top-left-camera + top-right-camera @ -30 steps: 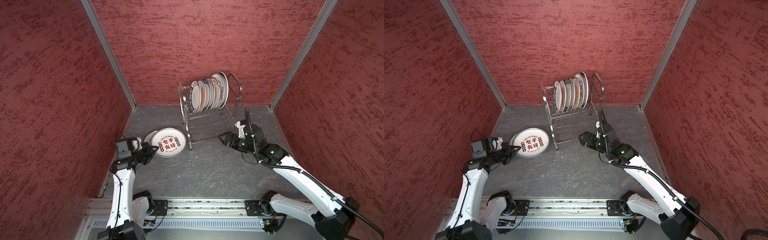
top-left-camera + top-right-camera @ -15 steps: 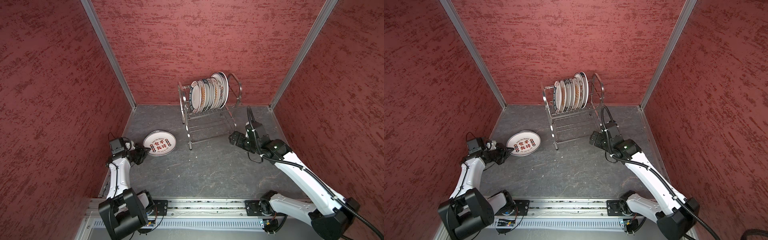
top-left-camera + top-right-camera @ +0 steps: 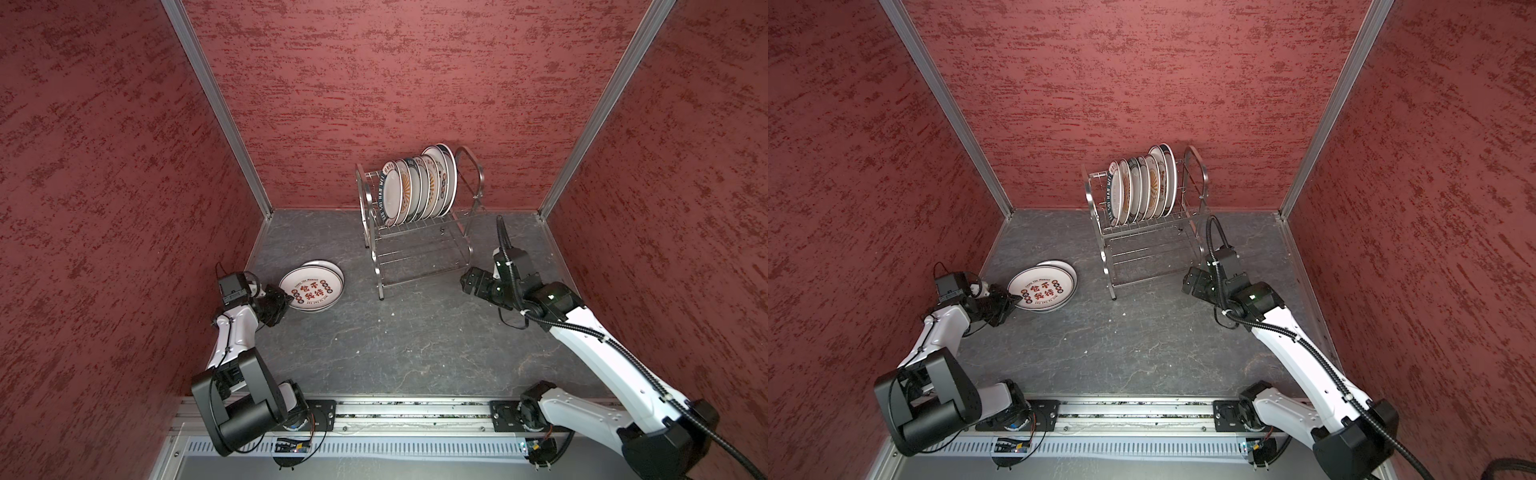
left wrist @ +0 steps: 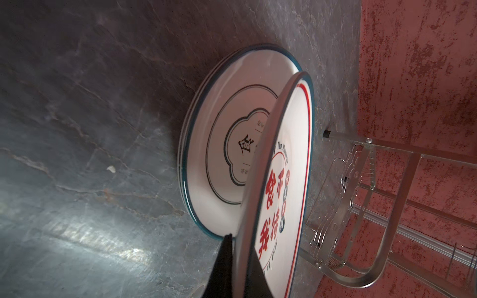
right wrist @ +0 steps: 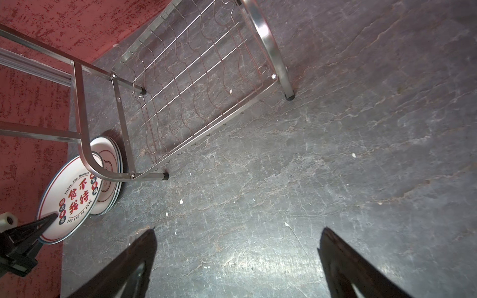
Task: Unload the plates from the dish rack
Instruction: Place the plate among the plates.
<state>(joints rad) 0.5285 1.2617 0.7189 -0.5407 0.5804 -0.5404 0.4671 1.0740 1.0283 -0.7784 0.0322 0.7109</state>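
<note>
The left gripper brings the tilted plate down on top of the stack next and releases the plate's rim there. The stack of plates lies below the left gripper, toward the rack (image 3: 424,257).
The dish rack (image 3: 424,257) (image 3: 1150,253) stands at the back middle. Several plates (image 3: 415,187) (image 3: 1142,187) stand upright in its upper tier; its lower tier (image 5: 196,85) is bare. My left gripper (image 3: 287,298) (image 3: 1017,298) (image 4: 240,247) is shut on the rim of a plate with red characters (image 3: 311,291) (image 4: 284,180) (image 5: 69,196). This plate is held tilted just over a stack of plates (image 3: 334,266) (image 4: 219,144) lying on the floor at the left. My right gripper (image 3: 467,282) (image 3: 1187,284) (image 5: 238,229) is open and empty, to the right of the rack's front leg.
Red textured walls close in the left, back and right sides. The dark stone floor (image 3: 395,340) lies open between the two arms. The rack's front legs (image 5: 165,176) stand near the plate stack. An aluminium rail (image 3: 395,415) runs along the front edge.
The left gripper has brought the red-character plate down and leftward over the floor stack, its arm folding back. The right gripper has drawn away to the right of the rack, still open.
</note>
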